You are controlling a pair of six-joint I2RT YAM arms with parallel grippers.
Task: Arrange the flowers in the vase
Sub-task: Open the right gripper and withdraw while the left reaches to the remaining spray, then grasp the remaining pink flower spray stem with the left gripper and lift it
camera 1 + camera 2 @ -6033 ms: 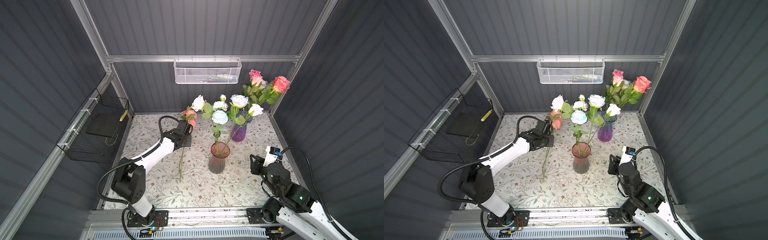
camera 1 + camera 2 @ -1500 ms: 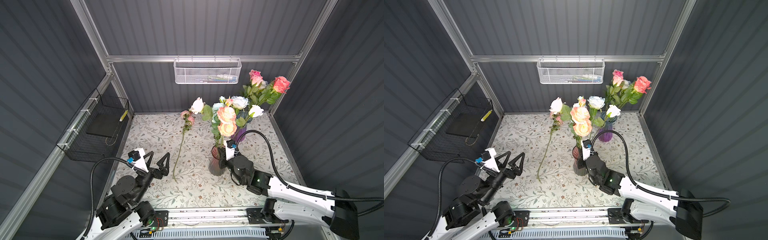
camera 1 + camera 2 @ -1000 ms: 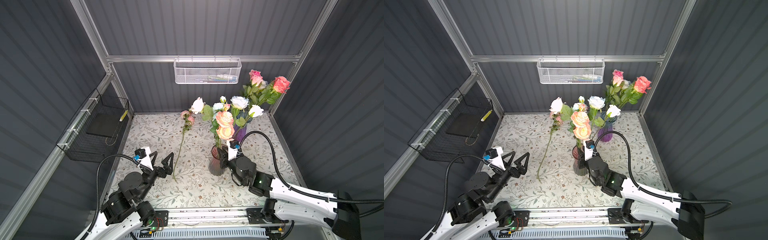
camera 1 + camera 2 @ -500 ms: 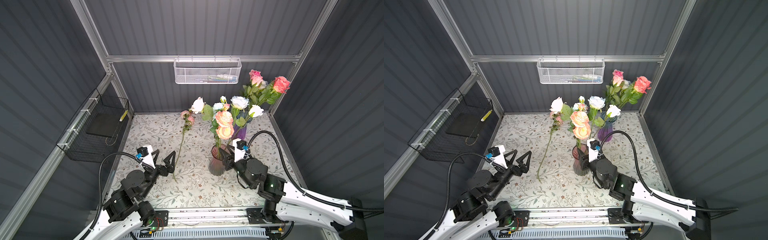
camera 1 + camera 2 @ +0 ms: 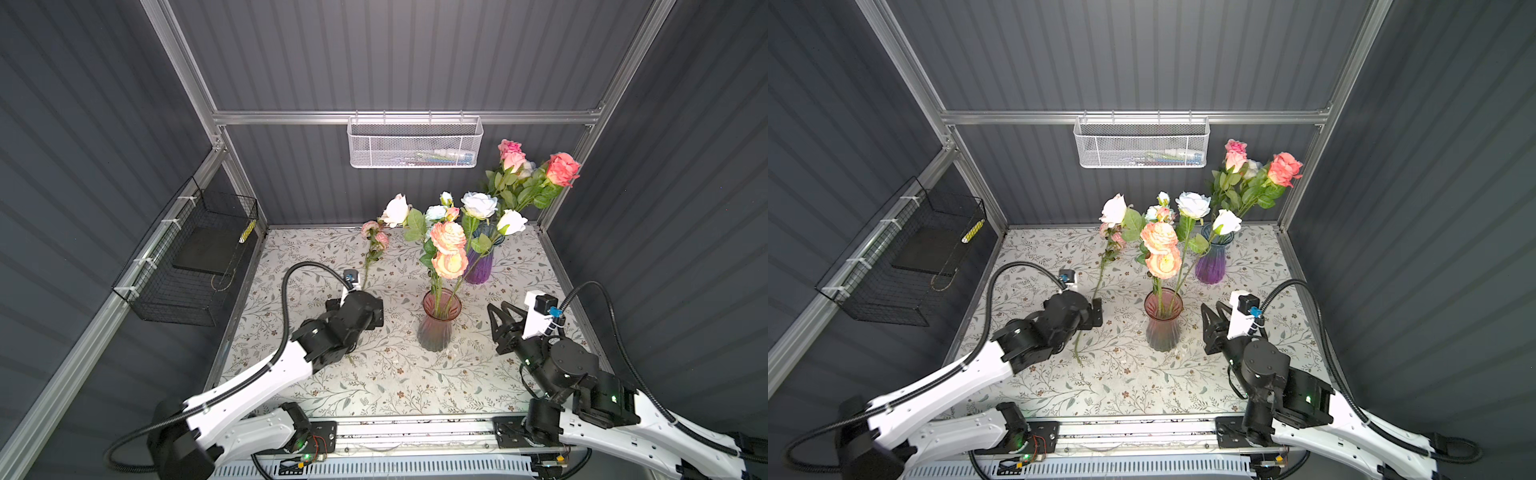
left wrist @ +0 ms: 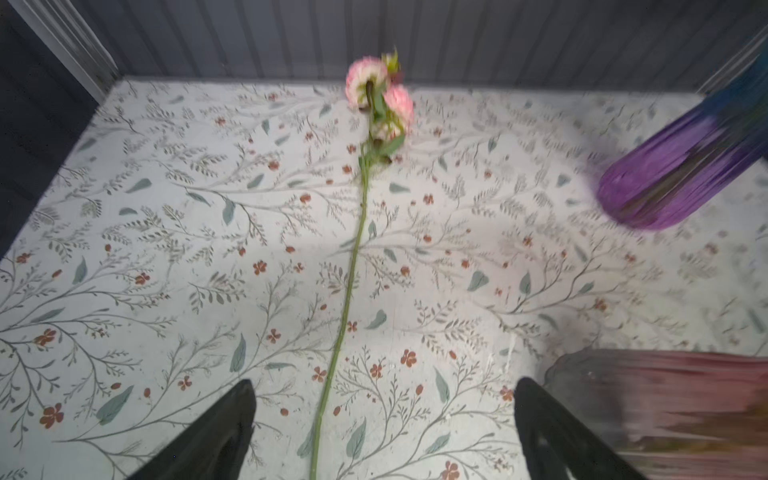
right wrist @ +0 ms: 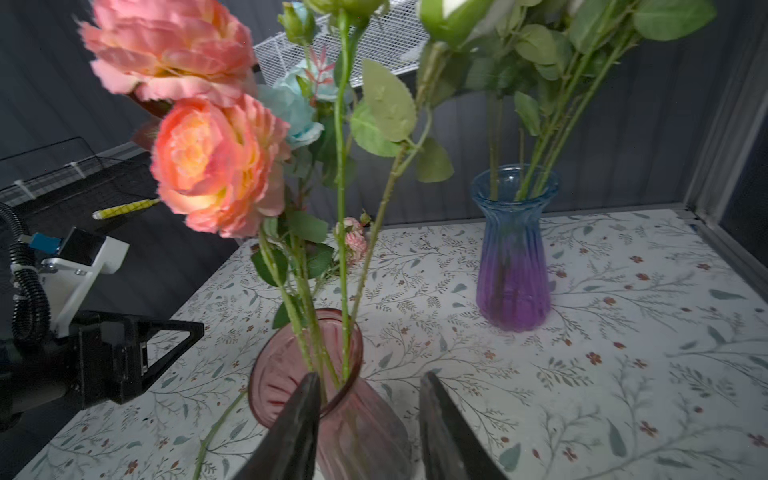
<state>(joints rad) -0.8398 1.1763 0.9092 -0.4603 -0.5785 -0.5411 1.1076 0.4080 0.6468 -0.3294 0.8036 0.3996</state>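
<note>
The blooms are well beyond my open fingertips. My left gripper should next move outward along the flower and down onto the green stem, just short of its leaves.
One pink flower (image 6: 353,257) lies flat on the table, its stem (image 5: 365,274) running toward the front. My left gripper (image 6: 384,382) hangs open well above the stem, one finger on each side, touching nothing. The pink vase (image 5: 434,332) at mid-table holds coral blooms (image 5: 448,249), white and pale blue flowers. My right gripper (image 5: 498,307) is open and empty just right of that vase; in the right wrist view its fingertips (image 7: 311,376) frame the vase (image 7: 303,374). A blue-purple vase (image 5: 1210,262) at the back right holds more flowers (image 5: 1258,174).
A white mesh basket (image 5: 415,143) hangs on the back wall. A black wire basket (image 5: 195,266) is fixed to the left wall. Metal frame posts stand at the table's back corners. The table is covered by a floral-patterned sheet (image 5: 395,374).
My left arm has reached forward from the front left to over the lying flower's stem. My right gripper has drawn back to the right, away from the pink vase.
</note>
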